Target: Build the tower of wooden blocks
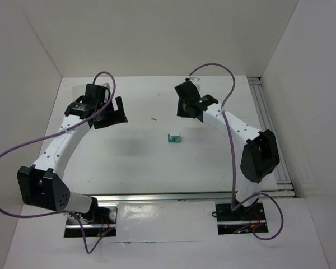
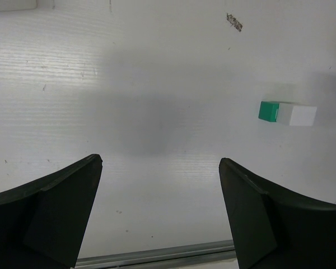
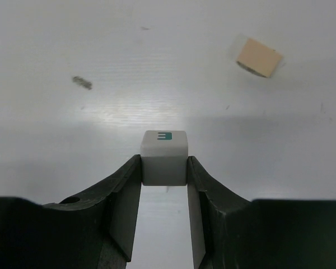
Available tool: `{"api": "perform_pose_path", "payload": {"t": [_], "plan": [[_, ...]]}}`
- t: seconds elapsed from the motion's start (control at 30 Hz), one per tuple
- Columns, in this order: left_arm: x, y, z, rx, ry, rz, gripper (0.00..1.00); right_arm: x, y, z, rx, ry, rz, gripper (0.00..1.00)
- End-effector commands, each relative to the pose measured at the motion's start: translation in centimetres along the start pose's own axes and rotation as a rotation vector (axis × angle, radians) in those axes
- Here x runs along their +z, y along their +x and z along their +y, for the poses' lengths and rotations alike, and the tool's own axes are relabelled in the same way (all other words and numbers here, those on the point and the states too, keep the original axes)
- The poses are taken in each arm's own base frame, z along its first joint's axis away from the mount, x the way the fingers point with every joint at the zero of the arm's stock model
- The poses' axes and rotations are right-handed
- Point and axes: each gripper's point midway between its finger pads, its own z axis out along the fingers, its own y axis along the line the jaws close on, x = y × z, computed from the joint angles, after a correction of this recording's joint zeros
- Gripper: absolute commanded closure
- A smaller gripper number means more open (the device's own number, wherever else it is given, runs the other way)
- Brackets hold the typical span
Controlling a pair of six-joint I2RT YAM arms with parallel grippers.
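Observation:
The other white cube has a bare top, so the robot's right gripper should next move back and to the left in the top view and release its cube on top of that one.
My right gripper point(image 3: 164, 168) is shut on a small white cube point(image 3: 164, 156) with a teal mark on its top face; it is at the far middle of the table point(image 1: 189, 105). A tan block point(image 3: 259, 57) lies on the table beyond it to the right. A teal-green cube point(image 2: 268, 111) lies touching a white cube point(image 2: 297, 115) at the table's middle point(image 1: 174, 138). My left gripper point(image 2: 161, 161) is open and empty above bare table, left of that pair point(image 1: 113, 114). No red cross mark shows.
A translucent tray point(image 1: 78, 89) stands at the far left behind the left gripper. A small dark speck point(image 1: 154, 119) lies on the table between the grippers. A metal rail point(image 1: 271, 129) runs along the right edge.

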Motion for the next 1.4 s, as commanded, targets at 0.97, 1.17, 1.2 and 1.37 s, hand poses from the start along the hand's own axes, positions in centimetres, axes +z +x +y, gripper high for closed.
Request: {"api": "perform_pose_path", "payload": {"t": [0.97,1.17,1.2,1.37], "plan": [[-1.3,-0.7,-0.8,-0.004,0.040,-0.058,0.01,-0.2,7.8,3.7,-0.103,-0.027,0.212,0.67],[-1.3,-0.7,-0.7,0.006,0.040,-0.058,0.01,0.1,7.9,3.9,-0.103,-0.027,0.212,0.67],[-1.3,-0.7,-0.7,0.006,0.040,-0.058,0.01,0.1,7.9,3.9,-0.103,-0.027,0.212,0.67],[-1.1,-0.4,-0.6,0.005,0.036,-0.050,0.01,0.8,8.1,4.4,-0.103,-0.035,0.220,0.66]]}}
